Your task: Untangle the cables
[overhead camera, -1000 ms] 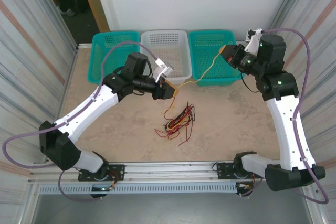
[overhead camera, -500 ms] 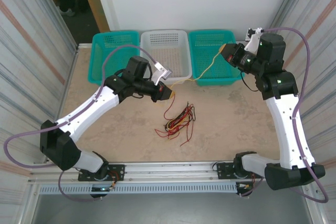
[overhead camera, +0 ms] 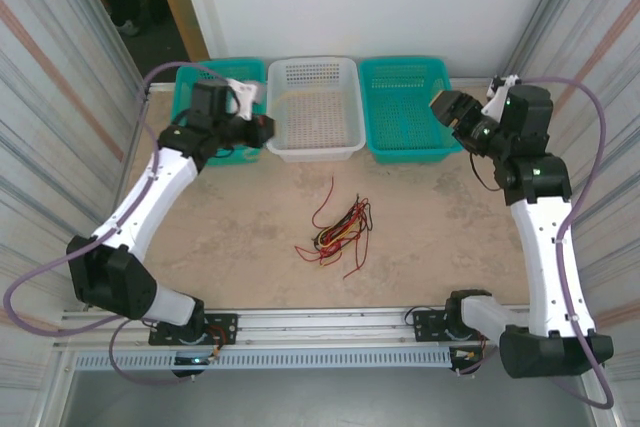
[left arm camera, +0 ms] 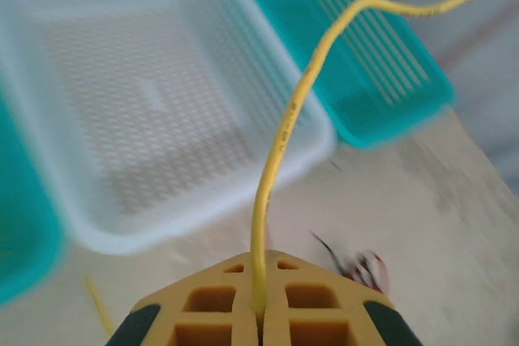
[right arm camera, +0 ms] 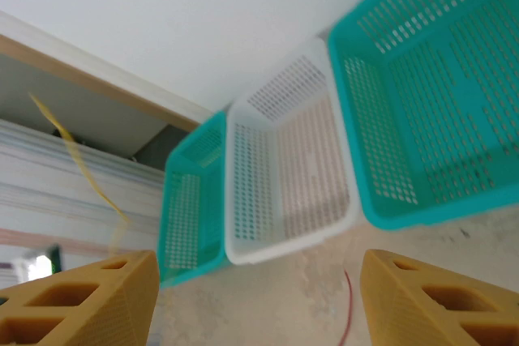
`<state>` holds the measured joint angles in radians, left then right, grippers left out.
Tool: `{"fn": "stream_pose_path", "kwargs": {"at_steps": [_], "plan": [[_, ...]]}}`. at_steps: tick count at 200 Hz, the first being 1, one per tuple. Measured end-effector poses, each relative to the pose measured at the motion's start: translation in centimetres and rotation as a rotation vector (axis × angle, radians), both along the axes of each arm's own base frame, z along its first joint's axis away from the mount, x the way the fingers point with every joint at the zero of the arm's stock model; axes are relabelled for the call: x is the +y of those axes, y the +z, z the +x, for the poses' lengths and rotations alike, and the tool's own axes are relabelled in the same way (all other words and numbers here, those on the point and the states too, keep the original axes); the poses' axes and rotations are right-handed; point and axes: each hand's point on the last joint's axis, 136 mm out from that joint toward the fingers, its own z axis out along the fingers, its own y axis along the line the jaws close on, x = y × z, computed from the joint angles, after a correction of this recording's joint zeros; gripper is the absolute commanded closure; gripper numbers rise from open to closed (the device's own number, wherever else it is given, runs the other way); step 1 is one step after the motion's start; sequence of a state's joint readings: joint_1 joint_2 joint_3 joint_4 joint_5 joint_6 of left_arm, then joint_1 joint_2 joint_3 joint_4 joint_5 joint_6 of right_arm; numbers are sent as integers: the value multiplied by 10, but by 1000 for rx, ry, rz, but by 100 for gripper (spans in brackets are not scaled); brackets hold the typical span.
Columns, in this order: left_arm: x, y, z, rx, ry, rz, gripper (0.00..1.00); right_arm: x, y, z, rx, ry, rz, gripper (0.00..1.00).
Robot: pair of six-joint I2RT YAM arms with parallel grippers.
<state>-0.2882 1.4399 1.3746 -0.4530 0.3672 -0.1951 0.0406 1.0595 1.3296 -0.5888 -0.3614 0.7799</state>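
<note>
The yellow cable is clear of the tangle. My left gripper needs to move outward next, away from the white basket (overhead camera: pixel 313 152), over the nearest teal basket (overhead camera: pixel 243 153) to release it.
A tangle of thin red, yellow and black cables (overhead camera: pixel 338 229) lies mid-table; it also appears blurred as the tangle (left arm camera: pixel 366 268) in the left wrist view. My left gripper (overhead camera: pixel 262 129) hovers between the left teal basket (overhead camera: pixel 190 77) and the white basket (overhead camera: pixel 313 152). In its wrist view the left gripper (left arm camera: pixel 259 271) is shut on a single yellow cable (left arm camera: pixel 284 131), which arcs up and off to the right. My right gripper (overhead camera: pixel 446 107) hangs over the right teal basket (overhead camera: pixel 405 152); the right gripper (right arm camera: pixel 255 297) is partly open with nothing between its fingers. A blurred yellow cable (right arm camera: pixel 77 160) hangs far left in the right wrist view.
Three baskets line the table's back edge. In the right wrist view they are the teal basket (right arm camera: pixel 190 224), the white basket (right arm camera: pixel 284 245) and the teal basket (right arm camera: pixel 357 168), with a red cable end (right arm camera: pixel 349 313) on the table. Corrugated walls close both sides.
The right gripper has let go of the yellow cable and opened. The left arm has swung left and back toward the left teal basket, taking the yellow cable away from the tangle.
</note>
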Motion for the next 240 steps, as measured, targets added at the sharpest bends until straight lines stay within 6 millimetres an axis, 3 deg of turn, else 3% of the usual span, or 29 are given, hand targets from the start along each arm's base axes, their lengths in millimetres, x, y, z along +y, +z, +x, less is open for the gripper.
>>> {"fn": "stream_pose_path", "kwargs": {"at_steps": [25,39,77,96,121,142,167,196,223,240], "plan": [[47,17,48,-49,177,10,100,7,-40,-13,87,14,13,37],[67,15,76,-56,248,17,100,15,-58,-21,130,39,10,38],[112,-35,122,26,377,76,100,36,-80,-45,174,106,-11,39],[130,-56,128,71,426,89,100,37,-87,-51,181,108,-18,40],[149,-64,129,91,477,86,100,35,-96,-56,200,99,-24,40],[157,-64,130,90,503,92,67,34,-101,-57,220,88,-25,41],[160,-66,130,94,517,97,45,33,-101,-57,223,83,-27,41],[165,-67,131,94,547,111,35,32,-103,-58,230,76,-32,41],[168,-65,130,81,578,138,33,30,-106,-59,244,65,-41,41],[161,-56,119,54,582,166,32,31,-107,-59,246,68,-42,41]]}}
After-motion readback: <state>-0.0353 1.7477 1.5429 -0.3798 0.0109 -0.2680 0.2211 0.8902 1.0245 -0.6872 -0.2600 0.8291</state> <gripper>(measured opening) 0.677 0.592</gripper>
